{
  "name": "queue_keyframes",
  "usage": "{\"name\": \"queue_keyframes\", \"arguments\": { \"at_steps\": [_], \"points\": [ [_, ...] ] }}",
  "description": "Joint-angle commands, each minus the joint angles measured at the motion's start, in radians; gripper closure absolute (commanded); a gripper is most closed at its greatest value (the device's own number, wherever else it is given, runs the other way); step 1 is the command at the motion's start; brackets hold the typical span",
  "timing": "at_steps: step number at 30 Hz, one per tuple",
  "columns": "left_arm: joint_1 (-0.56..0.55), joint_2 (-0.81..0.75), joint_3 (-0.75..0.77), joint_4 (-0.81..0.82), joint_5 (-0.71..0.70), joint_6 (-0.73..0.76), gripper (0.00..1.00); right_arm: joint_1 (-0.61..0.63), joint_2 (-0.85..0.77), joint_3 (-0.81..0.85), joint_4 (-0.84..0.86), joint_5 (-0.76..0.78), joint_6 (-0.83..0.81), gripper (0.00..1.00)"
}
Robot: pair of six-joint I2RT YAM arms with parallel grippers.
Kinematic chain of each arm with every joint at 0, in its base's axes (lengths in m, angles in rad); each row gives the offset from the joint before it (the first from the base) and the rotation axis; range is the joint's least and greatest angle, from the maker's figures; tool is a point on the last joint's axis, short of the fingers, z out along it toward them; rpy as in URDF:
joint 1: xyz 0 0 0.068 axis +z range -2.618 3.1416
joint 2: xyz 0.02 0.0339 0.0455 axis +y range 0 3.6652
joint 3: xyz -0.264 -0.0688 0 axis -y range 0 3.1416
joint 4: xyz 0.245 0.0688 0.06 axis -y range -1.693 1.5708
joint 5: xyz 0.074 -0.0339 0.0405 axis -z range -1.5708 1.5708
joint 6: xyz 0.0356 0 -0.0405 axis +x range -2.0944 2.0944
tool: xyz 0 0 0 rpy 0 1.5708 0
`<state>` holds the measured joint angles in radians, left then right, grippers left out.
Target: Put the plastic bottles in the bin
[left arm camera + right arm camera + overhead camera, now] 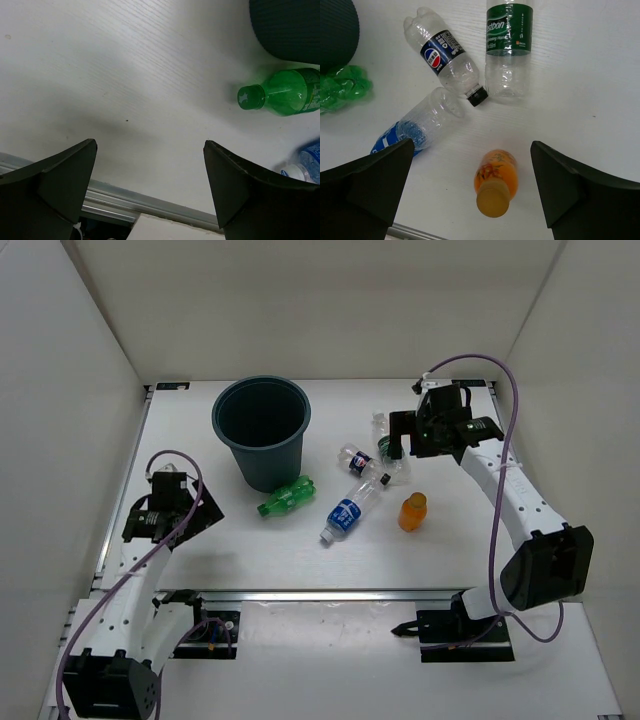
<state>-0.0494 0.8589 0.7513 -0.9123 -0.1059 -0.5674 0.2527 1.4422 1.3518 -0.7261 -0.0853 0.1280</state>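
I will next lower my right gripper and pull it back to the short orange bottle (413,511), with one fingertip on each side, because empty table leaves room.
The dark teal bin (262,430) stands upright at the back left. The green bottle (286,496) lies at its foot. A clear blue-labelled bottle (347,510), a clear dark-labelled bottle (362,462) and a clear green-labelled bottle (385,448) lie in the middle. The short orange bottle (413,511) stands to their right. My right gripper (472,147) is open and empty above the orange bottle (496,182), with the other bottles (445,55) (509,45) (420,125) beyond. My left gripper (150,145) is open and empty over bare table, left of the green bottle (287,92).
An aluminium rail (330,595) runs along the table's near edge and shows in the left wrist view (150,205). White walls (70,390) enclose the table on the left, back and right. The bin's wall (287,27) fills the left wrist view's top right corner.
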Motion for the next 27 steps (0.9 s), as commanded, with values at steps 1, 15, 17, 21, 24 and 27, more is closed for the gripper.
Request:
{"name": "queue_keyframes", "arguments": {
  "at_steps": [1, 15, 17, 21, 24, 27],
  "points": [
    [-0.024, -0.041, -0.026, -0.016, -0.015, -0.017, 0.01, 0.003, -0.02, 0.046, 0.01, 0.045, -0.008, 0.01],
    [-0.148, -0.017, -0.041, 0.145, 0.123, 0.05, 0.02, 0.051, -0.017, -0.04, 0.013, 0.021, -0.045, 0.0],
    [-0.179, 0.014, -0.043, 0.17, 0.152, 0.066, 0.02, 0.053, -0.009, -0.062, -0.001, 0.044, -0.039, 0.01],
    [-0.21, 0.066, -0.02, 0.167, 0.156, 0.099, 0.02, 0.063, -0.015, -0.105, -0.067, 0.114, -0.031, 0.01],
    [-0.221, 0.097, -0.009, 0.155, 0.161, 0.119, 0.02, 0.063, -0.04, -0.17, -0.094, 0.159, -0.016, 0.01],
    [-0.222, 0.112, -0.003, 0.165, 0.17, 0.135, 0.01, 0.053, -0.072, -0.215, -0.107, 0.17, 0.016, 0.01]
  ]
}}
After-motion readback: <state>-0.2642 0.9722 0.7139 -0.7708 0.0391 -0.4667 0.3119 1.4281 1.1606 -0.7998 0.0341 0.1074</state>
